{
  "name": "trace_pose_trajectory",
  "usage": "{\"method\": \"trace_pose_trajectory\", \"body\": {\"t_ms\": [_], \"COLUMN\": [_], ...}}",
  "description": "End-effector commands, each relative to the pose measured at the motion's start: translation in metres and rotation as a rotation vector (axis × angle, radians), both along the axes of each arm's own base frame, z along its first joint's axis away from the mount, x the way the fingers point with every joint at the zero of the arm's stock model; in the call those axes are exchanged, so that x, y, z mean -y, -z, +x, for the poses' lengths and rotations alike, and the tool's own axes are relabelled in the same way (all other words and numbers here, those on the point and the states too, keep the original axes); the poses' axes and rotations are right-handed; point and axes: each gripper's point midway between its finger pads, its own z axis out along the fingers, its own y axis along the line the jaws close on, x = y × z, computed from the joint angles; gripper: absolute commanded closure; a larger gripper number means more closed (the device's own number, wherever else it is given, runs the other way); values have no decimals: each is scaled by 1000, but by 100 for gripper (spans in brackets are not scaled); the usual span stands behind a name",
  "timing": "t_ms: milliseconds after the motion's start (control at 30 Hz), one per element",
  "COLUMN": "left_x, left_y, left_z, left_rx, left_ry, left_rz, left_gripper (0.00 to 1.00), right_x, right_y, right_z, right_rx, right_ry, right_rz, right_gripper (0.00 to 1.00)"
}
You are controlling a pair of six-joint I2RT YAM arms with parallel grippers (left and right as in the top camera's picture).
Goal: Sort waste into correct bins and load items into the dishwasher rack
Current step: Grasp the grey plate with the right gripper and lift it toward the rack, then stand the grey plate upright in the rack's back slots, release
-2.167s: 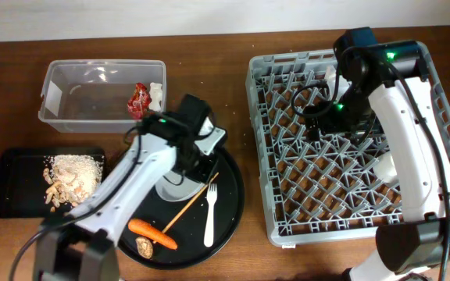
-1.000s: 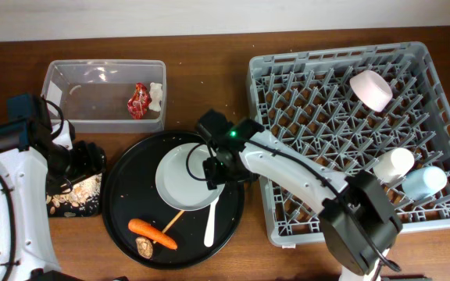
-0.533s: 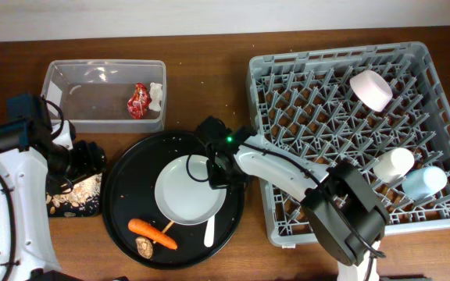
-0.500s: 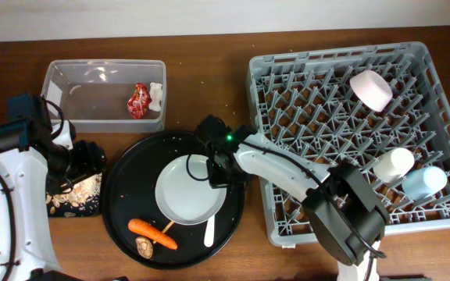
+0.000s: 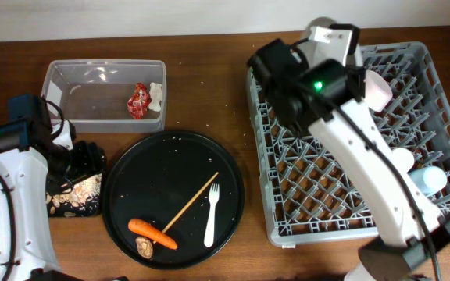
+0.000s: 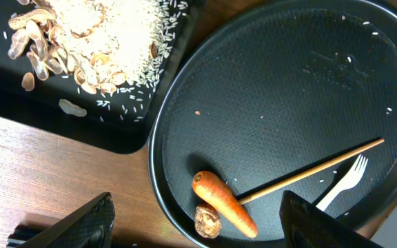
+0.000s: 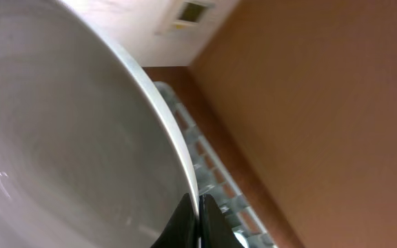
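Observation:
The plate is already on edge, and the rack's wires beside the pink bowl [image 5: 378,87] are below my right gripper. My right gripper will move down to them until the plate slots between them, then let go.
The white plate [image 7: 67,138] fills the right wrist view, and my right gripper [image 7: 198,215] is shut on its rim, held above the back left of the grey dishwasher rack [image 5: 444,78]. A pink bowl [image 5: 378,87], a white cup [image 5: 401,160] and a blue cup [image 5: 430,181] sit in the rack. My left gripper [image 6: 195,207] hangs open and empty over the shallow black tray [image 6: 19,103] with the crumbs [image 6: 95,34]. The carrot [image 5: 152,232] and the fork [image 5: 210,215] lie on the round tray. Inside the clear tub [image 5: 57,94] are the red wrapper [image 5: 138,100] and the white scrap [image 5: 156,95].
The large round black tray [image 5: 155,179] lies between the bins and the rack. On it are a thin wooden stick [image 5: 190,201] and a small brown lump [image 5: 144,247] beside the carrot. The right arm spans the rack from back left to front right.
My right gripper shut on the plate's rim on the round tray and carried it up and over to the rack. The left arm has moved from the round tray to the shallow one.

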Motion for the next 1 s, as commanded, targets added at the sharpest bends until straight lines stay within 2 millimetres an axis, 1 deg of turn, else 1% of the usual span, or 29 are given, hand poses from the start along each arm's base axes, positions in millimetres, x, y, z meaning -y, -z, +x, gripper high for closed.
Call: {"method": "trace_pose_trajectory", "body": {"t_ms": [0, 33, 100, 133, 200, 333, 400, 433, 500, 567, 667, 700, 733, 800, 833, 867, 900, 933, 967], "left_x": [3, 3, 3, 3, 3, 3, 3, 2, 2, 2, 2, 2, 2, 2, 2, 2, 2, 2, 2], "left_y": [-2, -2, -2, -2, -2, -2, -2, -2, -2, -2, -2, -2, -2, -2, -2, -2, -2, -2, -2], "left_z": [0, 0, 0, 0, 0, 0, 0, 0, 1, 1, 2, 2, 2, 2, 2, 2, 2, 2, 2], "left_rx": [12, 13, 13, 13, 13, 13, 13, 13, 16, 20, 23, 23, 23, 23, 23, 22, 23, 23, 23], "left_ry": [-8, -8, -8, -8, -8, -8, -8, -8, -8, -8, -8, -8, -8, -8, -8, -8, -8, -8, -8], "left_rz": [-13, -13, -13, -13, -13, -13, -13, -12, -12, -11, -10, -10, -10, -10, -10, -10, -10, -10, -10], "left_gripper": [24, 24, 24, 24, 24, 24, 24, 24, 24, 24, 24, 24, 24, 24, 24, 24, 24, 24, 24], "right_x": [33, 40, 50, 55, 56, 49, 46, 44, 41, 37, 23, 14, 8, -14, -21, -28, -31, -35, -39], "right_y": [3, 15, 29, 44, 62, 101, 125, 134, 145, 154, 164, 168, 169, 174, 174, 173, 173, 172, 170], "right_z": [12, 17, 24, 29, 36, 49, 56, 58, 59, 59, 54, 53, 51, 45, 43, 39, 36, 32, 26], "right_rx": [38, 16, -18, -53, -96, -194, -251, -271, -299, -311, -351, -366, -377, -410, -421, -437, -452, -474, -496], "right_ry": [124, 146, 178, 195, 202, 199, 199, 199, 198, 195, 171, 152, 142, 94, 78, 60, 53, 43, 33], "right_rz": [-81, -53, -56, -30, -16, -14, -26, -27, -7, 42, 101, 119, 128, 145, 136, 123, 114, 102, 93], "right_gripper": [96, 96, 96, 96, 96, 96, 96, 96, 96, 96, 96, 96, 95, 95, 89, 79, 65, 56, 55]}}
